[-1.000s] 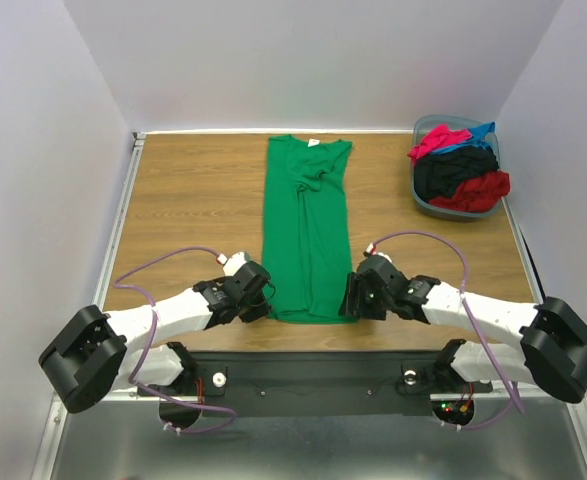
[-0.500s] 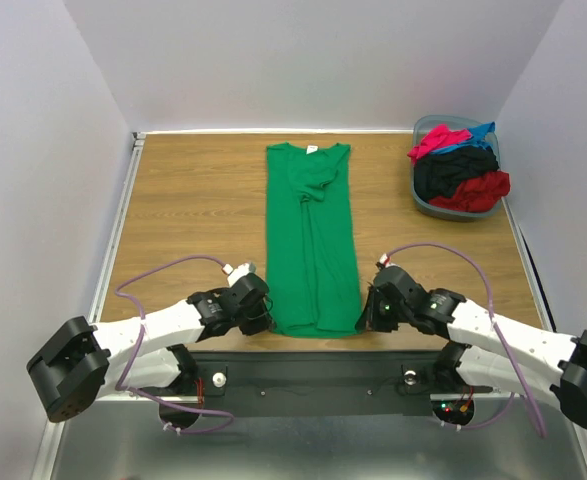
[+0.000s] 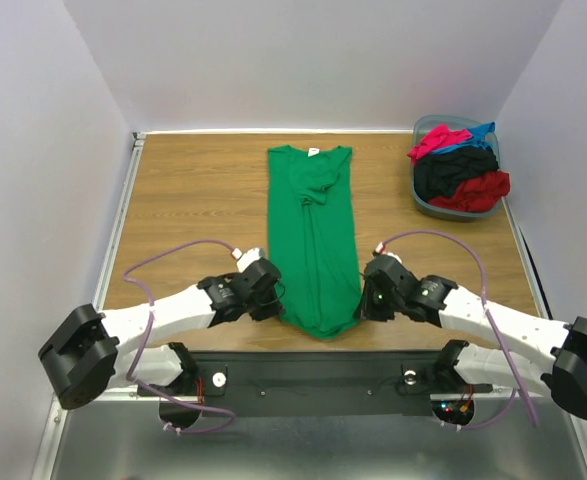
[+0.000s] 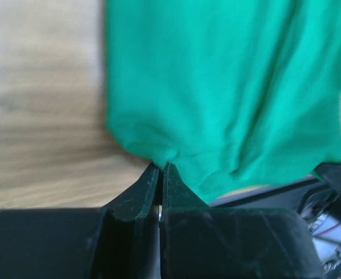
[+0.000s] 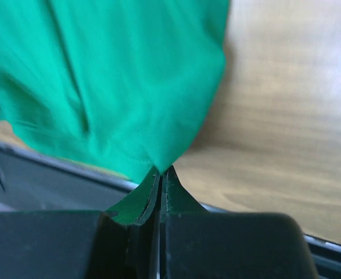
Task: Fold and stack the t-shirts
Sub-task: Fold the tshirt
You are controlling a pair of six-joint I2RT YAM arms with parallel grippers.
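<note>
My left gripper is going to lift outward along the folded green t-shirt next, then lower and let go of the corner of its hem, because the t-shirt's far half (image 3: 282, 208) lies outward of my gripper.
A bright green t-shirt (image 3: 313, 235), folded into a long narrow strip, lies down the middle of the wooden table with its collar at the far end. My left gripper (image 3: 270, 297) is shut on the hem's left corner (image 4: 158, 157). On the other side my right gripper (image 3: 363, 296) is shut on the hem's right corner (image 5: 161, 165). The near hem sags between the two grips and is lifted a little off the table. Other t-shirts, pink-red (image 3: 435, 140), blue (image 3: 481, 131), black (image 3: 455, 168) and red (image 3: 478, 189), lie heaped in a bin at the back right.
The grey-blue plastic bin (image 3: 422, 196) stands against the right wall. White walls close the table on three sides. A black metal rail (image 3: 313, 370) with the arm bases runs along the near edge, just below the shirt's hem.
My right gripper has shut on the hem's right corner. Both grippers dropped to the near edge, then moved back up and inward, and the hem now bunches and sags between them.
</note>
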